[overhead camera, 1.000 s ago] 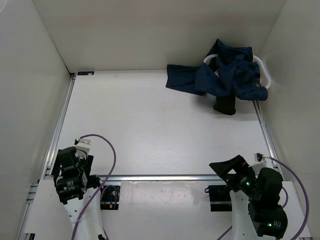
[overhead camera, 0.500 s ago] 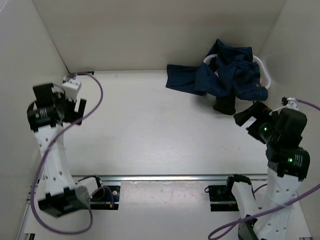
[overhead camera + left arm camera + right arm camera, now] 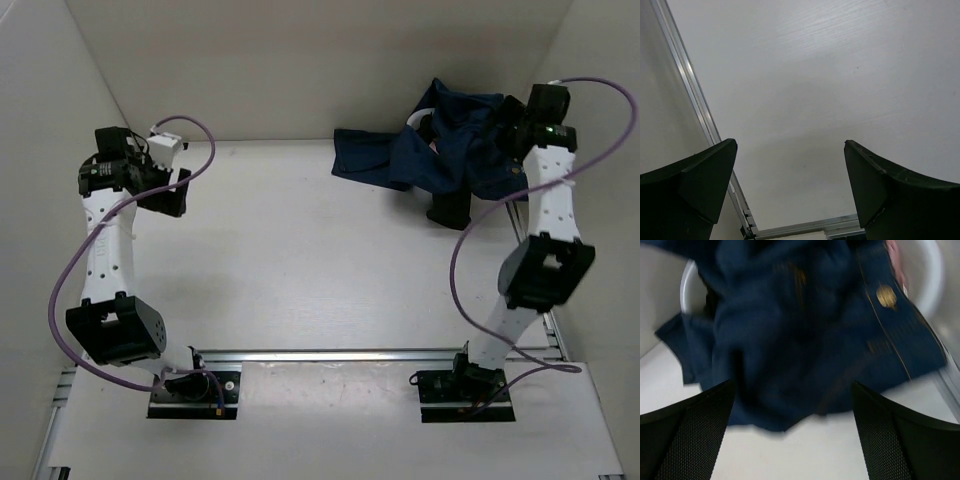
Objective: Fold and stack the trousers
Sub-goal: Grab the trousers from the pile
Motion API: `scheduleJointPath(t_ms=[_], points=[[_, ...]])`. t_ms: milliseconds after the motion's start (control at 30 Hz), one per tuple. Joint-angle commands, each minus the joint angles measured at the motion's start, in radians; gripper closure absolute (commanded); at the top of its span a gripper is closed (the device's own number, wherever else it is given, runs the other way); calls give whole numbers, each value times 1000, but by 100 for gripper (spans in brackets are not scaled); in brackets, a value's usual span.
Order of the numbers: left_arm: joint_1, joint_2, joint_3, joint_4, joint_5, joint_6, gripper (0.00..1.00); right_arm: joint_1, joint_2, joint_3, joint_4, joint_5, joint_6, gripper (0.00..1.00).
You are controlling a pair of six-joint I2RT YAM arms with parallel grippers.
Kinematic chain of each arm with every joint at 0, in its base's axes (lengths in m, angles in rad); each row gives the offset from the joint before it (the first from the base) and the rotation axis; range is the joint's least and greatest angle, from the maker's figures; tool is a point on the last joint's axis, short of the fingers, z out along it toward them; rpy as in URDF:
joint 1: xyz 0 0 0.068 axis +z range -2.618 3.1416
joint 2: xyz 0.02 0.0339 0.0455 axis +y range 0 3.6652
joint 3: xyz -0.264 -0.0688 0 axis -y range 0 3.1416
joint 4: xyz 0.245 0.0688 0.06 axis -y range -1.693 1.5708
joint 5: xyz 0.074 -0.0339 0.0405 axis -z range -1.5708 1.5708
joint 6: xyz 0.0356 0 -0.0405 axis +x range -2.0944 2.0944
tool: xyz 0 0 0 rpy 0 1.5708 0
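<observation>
Next, my right gripper moves down and to the left in the top view onto the jeans' bunched middle (image 3: 478,152) (image 3: 790,317), which lies below with folds to pinch.
The dark navy jeans (image 3: 440,155) lie crumpled at the back right, draped over a white basket (image 3: 532,150), one part spilling left onto the table. My right gripper (image 3: 510,120) is raised over the jeans, open and empty; its wrist view shows the blurred denim (image 3: 805,335) just beyond the open gripper (image 3: 792,405). My left gripper (image 3: 170,195) is raised at the far left, far from the jeans, open and empty; in its wrist view the gripper (image 3: 790,150) is over bare white table (image 3: 815,75).
A black garment (image 3: 450,208) hangs out from under the jeans. A little pink cloth (image 3: 892,252) shows in the basket. White walls close in left, back and right. A metal rail (image 3: 350,354) runs along the near edge, another (image 3: 690,95) along the left.
Both arms have risen from their folded rest near the bases. The right arm reached back over the jeans; the left arm swung up at the far left. The jeans have not moved.
</observation>
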Motion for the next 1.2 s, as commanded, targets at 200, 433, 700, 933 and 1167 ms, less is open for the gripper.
scheduleJointPath(t_ms=[200, 433, 700, 933, 1167], points=[[-30, -38, -134, 35, -183, -15, 0, 44, 481, 393, 91, -61, 4, 2], [-30, -64, -186, 53, -212, -15, 0, 54, 455, 380, 145, -150, 29, 100], [-30, -211, -274, 63, -212, -24, 0, 222, 22, 273, 157, -101, -82, 100], [-30, -323, -356, 98, -190, -35, 0, 704, -235, 262, 211, 89, -180, 100], [-30, -363, -282, 98, -199, -35, 0, 963, -236, 212, 178, 143, -12, 100]])
